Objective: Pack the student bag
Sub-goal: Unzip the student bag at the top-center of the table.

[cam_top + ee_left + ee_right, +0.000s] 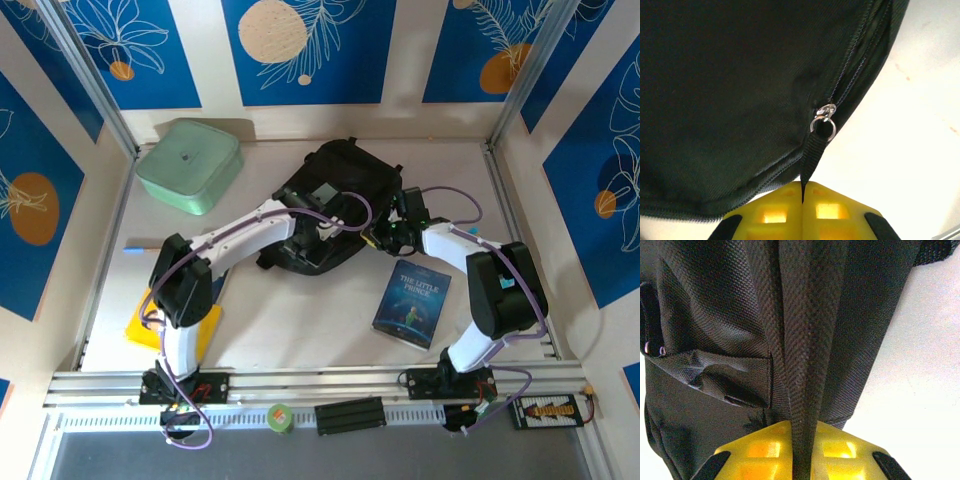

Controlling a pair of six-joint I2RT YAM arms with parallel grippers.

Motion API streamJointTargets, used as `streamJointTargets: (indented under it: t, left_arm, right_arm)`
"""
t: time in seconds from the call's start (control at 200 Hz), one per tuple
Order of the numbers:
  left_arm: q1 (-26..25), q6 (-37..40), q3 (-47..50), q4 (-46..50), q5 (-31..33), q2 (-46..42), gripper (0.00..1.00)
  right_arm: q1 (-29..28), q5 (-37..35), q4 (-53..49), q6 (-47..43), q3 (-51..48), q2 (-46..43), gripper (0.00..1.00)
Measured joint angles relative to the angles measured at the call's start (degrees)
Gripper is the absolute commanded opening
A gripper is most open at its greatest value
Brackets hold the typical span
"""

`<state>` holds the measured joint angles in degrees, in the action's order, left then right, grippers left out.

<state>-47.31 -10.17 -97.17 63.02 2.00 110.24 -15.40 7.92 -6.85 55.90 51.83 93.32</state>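
Note:
The zipper runs toward the yellow flat item, so my left gripper should next pull that way along the bag's near edge [760, 186] and let go of the black webbing pull tab [815, 152].
The student bag [340, 185], a black fabric backpack, lies in the middle of the table with both arms reaching onto its near edge. My left gripper [318, 226] is shut on the black webbing pull tab [815, 152] of a zipper; the tab hangs from a silver ring [824, 125] on the slider and runs down between the yellow fingers [775, 210]. My right gripper [385, 236] is shut on a raised ridge of the bag's fabric [807, 365], which passes between its yellow fingers [760, 452]. The bag's weave [730, 90] lies close above the left gripper [803, 192].
A mint-green lidded box [190, 165] stands at the back left. A blue book, "The Little Prince" [412, 302], lies right of centre near the right arm. A yellow flat item [143, 326] lies under the left arm. A green tape roll [281, 418] sits on the front rail.

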Motion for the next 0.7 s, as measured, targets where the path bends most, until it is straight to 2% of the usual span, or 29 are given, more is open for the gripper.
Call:
streamJointTargets:
  t: [0.235, 0.415, 0.61, 0.7]
  left_arm:
    - [-0.07, 0.55, 2.95, 1.64, 7.87, -2.64, 0.0]
    - [1.66, 1.9, 4.52, 8.13, 13.16, -4.52, 0.0]
    - [2.69, 3.28, 4.55, 8.04, 12.44, -6.56, 0.0]
    - [2.6, 3.87, 4.55, 4.96, 8.85, -7.06, 0.22]
  right_arm:
    - [0.04, -0.13, -0.24, -0.04, 1.22, 0.09, 0.11]
    - [2.54, -3.06, -0.39, -1.99, 1.88, 1.33, 0.1]
    - [3.43, -3.17, 0.07, -3.85, 2.21, 1.51, 0.12]
    - [3.43, -2.78, 0.44, -4.39, 2.16, 1.51, 0.14]
